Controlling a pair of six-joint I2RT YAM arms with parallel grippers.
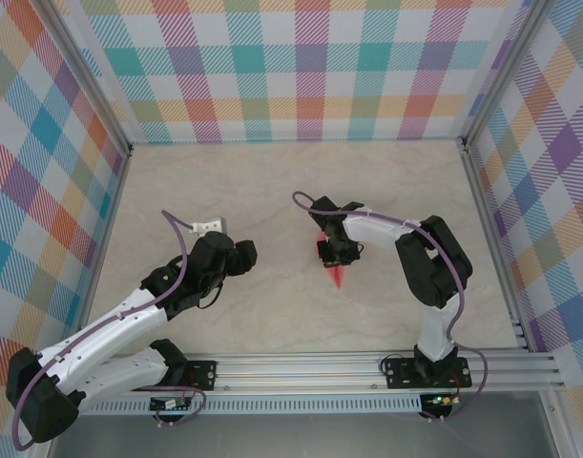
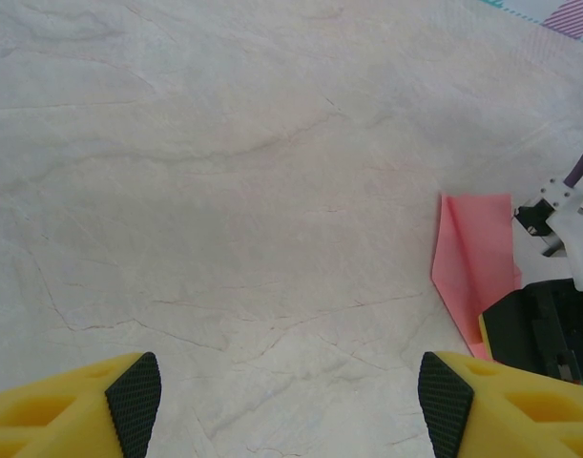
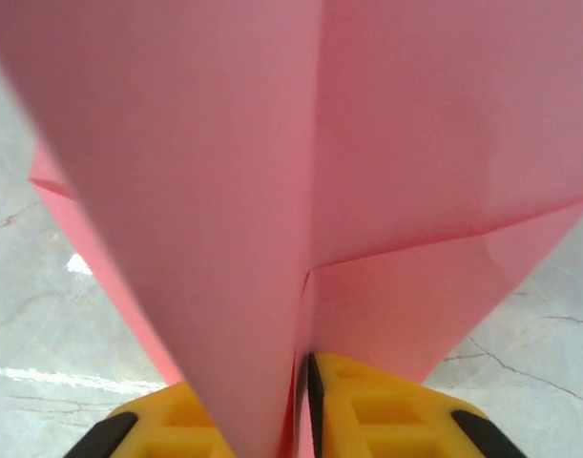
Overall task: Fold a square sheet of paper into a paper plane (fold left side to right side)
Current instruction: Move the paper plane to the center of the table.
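Note:
The table is bare toward the checked back panels, so the robot's right gripper will bring the folded paper plane outward to that spot and let go of it there.
The salmon-pink paper plane [image 1: 337, 273] is a slim folded dart near the table's middle, its point toward the near edge. My right gripper [image 1: 327, 251] is shut on it. In the right wrist view the pink folds [image 3: 367, 191] rise straight out of the closed yellow fingers [image 3: 386, 410], with a centre crease between two flaps. The left wrist view shows the pink paper [image 2: 477, 262] at the right edge, beside the right gripper's black body. My left gripper [image 2: 289, 401] hangs open over bare table, to the left of the paper and apart from it.
The table [image 1: 272, 181] is pale marbled stone, walled by checked colourful panels [image 1: 301, 67] at the back and sides. An aluminium rail [image 1: 367, 367] runs along the near edge with both arm bases on it.

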